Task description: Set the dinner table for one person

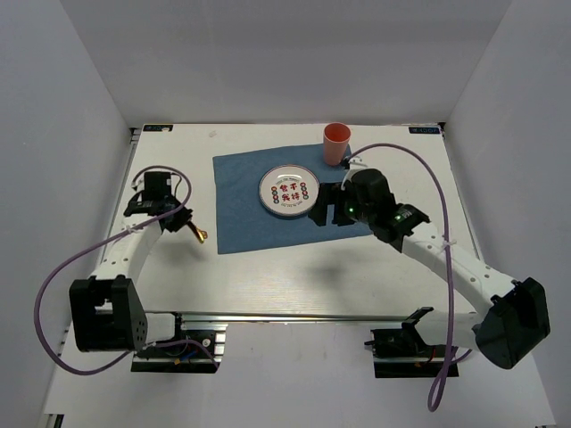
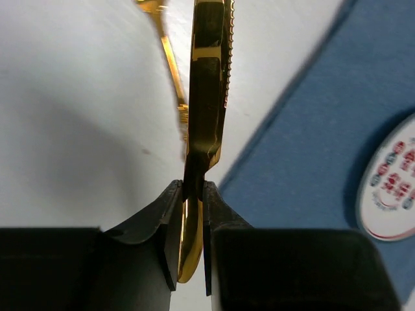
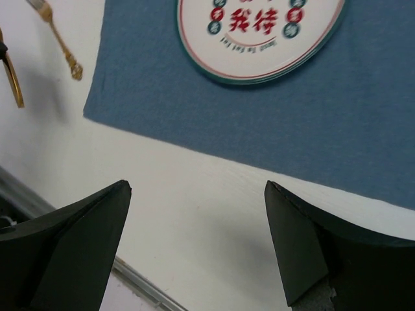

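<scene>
I need to move my left gripper to the right in the top view, then down, onto the bare part of the cloth beyond the plate, and release the knife (image 2: 207,97) there.
On the white dinner table (image 1: 294,276) lies a blue cloth (image 1: 259,227) with a round white plate (image 1: 288,192) bearing red characters. An orange-pink cup (image 1: 336,143) stands at the cloth's far edge. My left gripper (image 2: 192,188) is shut on a gold knife (image 2: 207,97) with a serrated edge, held above the table just left of the cloth (image 2: 311,129). A gold fork (image 2: 170,65) lies on the table beyond it. My right gripper (image 3: 198,188) is open and empty, over the cloth's near edge, right of the plate (image 3: 259,32).
White walls enclose the table on three sides. A metal rail (image 1: 294,315) runs along the near edge by the arm bases. Purple cables loop from both arms. The right wrist view also shows the fork (image 3: 57,39) and the held knife (image 3: 11,81).
</scene>
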`<state>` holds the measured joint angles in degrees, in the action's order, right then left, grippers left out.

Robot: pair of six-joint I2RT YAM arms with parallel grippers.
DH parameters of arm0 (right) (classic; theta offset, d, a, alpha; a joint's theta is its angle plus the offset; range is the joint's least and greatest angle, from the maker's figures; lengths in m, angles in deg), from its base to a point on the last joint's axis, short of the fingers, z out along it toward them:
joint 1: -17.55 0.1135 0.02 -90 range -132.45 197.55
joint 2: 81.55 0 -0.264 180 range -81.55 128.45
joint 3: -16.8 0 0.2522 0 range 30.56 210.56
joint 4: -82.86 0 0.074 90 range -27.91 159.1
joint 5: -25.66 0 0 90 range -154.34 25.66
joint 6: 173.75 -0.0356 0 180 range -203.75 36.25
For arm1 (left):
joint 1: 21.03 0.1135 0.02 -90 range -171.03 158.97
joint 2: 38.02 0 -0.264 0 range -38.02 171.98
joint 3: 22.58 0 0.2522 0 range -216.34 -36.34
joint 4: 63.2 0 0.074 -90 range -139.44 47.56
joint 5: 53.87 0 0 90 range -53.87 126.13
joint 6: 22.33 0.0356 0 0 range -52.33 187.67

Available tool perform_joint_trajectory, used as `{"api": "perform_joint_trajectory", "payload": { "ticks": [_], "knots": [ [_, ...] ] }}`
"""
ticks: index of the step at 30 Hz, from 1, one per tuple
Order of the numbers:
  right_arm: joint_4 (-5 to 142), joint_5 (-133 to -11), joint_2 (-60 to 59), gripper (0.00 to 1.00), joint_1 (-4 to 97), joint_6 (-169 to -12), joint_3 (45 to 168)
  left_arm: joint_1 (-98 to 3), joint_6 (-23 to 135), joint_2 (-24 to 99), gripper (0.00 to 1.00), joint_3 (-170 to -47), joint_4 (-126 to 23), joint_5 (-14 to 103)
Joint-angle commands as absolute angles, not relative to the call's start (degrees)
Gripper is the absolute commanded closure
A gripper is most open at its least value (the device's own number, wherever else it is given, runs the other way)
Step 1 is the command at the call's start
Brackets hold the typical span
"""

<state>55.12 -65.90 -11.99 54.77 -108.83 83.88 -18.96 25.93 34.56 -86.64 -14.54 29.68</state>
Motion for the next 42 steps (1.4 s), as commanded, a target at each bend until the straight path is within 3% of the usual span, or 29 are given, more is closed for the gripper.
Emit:
{"api": "perform_joint_trajectory", "payload": {
  "ticks": [1, 14, 18, 32, 42],
  "knots": [
    [49.86, -60.39, -12.74, 0.11, 53.15, -105.99, 89.87, -22.25, 22.69, 36.95, 1.00, -89.77, -18.04, 34.11],
    [36.67, -53.27, -14.84, 0.11, 45.34, -103.53, 101.40, -50.90, 8.79, 64.34, 1.00, -114.54, -17.88, 29.81],
    [33.86, -52.21, -17.13, 0.11, 43.57, -103.09, 102.63, -58.36, 6.59, 73.58, 1.00, -127.78, -15.78, 28.49],
    [33.50, -55.81, -18.18, 0.11, 40.67, -103.70, 100.61, -67.88, 4.82, 97.67, 1.00, -158.05, -10.95, 27.52],
    [35.08, -58.97, -19.94, 0.11, 39.27, -103.79, 97.10, -68.49, 7.46, 103.57, 1.00, -161.75, -17.09, 30.68]
  ]
}}
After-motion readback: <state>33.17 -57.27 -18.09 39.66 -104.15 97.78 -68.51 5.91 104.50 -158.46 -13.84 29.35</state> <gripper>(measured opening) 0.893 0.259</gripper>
